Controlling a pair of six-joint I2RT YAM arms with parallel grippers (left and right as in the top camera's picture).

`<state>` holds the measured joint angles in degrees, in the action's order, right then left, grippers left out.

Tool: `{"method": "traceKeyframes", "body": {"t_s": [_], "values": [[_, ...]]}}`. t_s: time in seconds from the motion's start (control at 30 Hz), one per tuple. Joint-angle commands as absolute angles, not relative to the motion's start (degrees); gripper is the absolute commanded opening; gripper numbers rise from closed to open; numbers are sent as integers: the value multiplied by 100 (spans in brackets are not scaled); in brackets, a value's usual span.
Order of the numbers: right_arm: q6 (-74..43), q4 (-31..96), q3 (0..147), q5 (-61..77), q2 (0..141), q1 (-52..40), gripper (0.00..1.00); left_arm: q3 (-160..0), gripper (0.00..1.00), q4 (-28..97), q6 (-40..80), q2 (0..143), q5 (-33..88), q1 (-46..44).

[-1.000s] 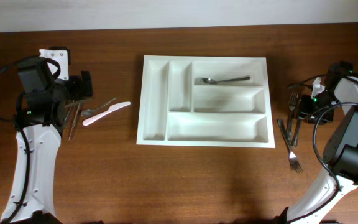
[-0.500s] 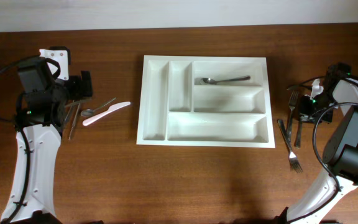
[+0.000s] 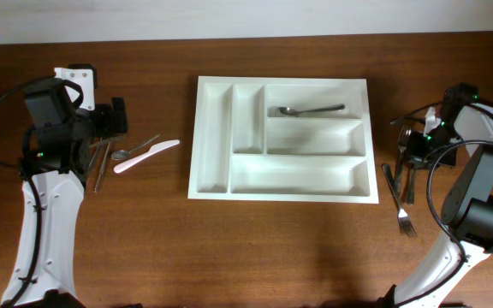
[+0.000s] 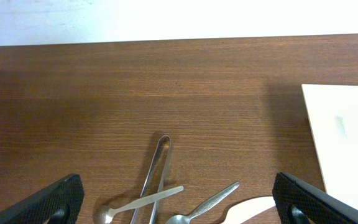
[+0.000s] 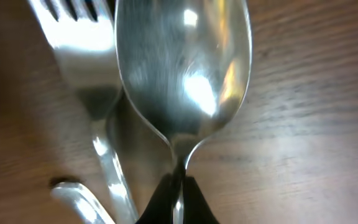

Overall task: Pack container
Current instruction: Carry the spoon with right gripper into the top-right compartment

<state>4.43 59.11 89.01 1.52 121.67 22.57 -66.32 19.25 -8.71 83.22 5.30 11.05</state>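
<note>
My right gripper lifts and turns its metal spoon over the spoon already in the tray's far section next, then moves down and opens.
The white container [image 3: 216, 128], a five-compartment cutlery tray, lies mid-table with one metal spoon [image 3: 311, 110] in its top right compartment. Its edge shows in the left wrist view [image 4: 347, 137]. My right gripper [image 3: 416, 147] is right of the tray, shut on the handle of a metal spoon [image 5: 182, 62] just above the table, next to a fork [image 5: 82, 37]. My left gripper [image 3: 116, 120] is open and empty [image 4: 179, 211] above metal tongs [image 4: 157, 168], two spoons [image 4: 145, 201] [image 4: 213, 200] and a white plastic knife [image 3: 148, 155].
More forks and a knife [image 3: 403, 214] lie on the brown table by the right gripper, near the right edge. A white wall borders the table's far edge.
The right gripper has shifted slightly by the utensil pile, and the spoon's bowl now shows beside it. The left arm has not moved.
</note>
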Motion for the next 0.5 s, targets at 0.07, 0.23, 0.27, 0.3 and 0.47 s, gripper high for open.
{"method": "traceKeyframes", "body": {"t_s": [0.07, 0.23, 0.27, 0.3, 0.47], "values": [[416, 6552, 10388, 89, 11463, 1931, 4, -6733, 99, 1914, -843, 8357, 506, 1114], [1992, 6742, 11360, 1000, 11183, 1232, 4, -6733, 99, 1914, -843, 8359, 506, 1114], [2427, 6729, 11452, 1282, 11181, 1070, 4, -6733, 99, 1914, -843, 8357, 506, 1114], [2869, 6700, 11504, 1549, 11183, 873, 4, -6733, 99, 1914, -843, 8357, 506, 1114], [5343, 6667, 11493, 2036, 11391, -169, 4, -6733, 99, 1914, -843, 8357, 506, 1114]]}}
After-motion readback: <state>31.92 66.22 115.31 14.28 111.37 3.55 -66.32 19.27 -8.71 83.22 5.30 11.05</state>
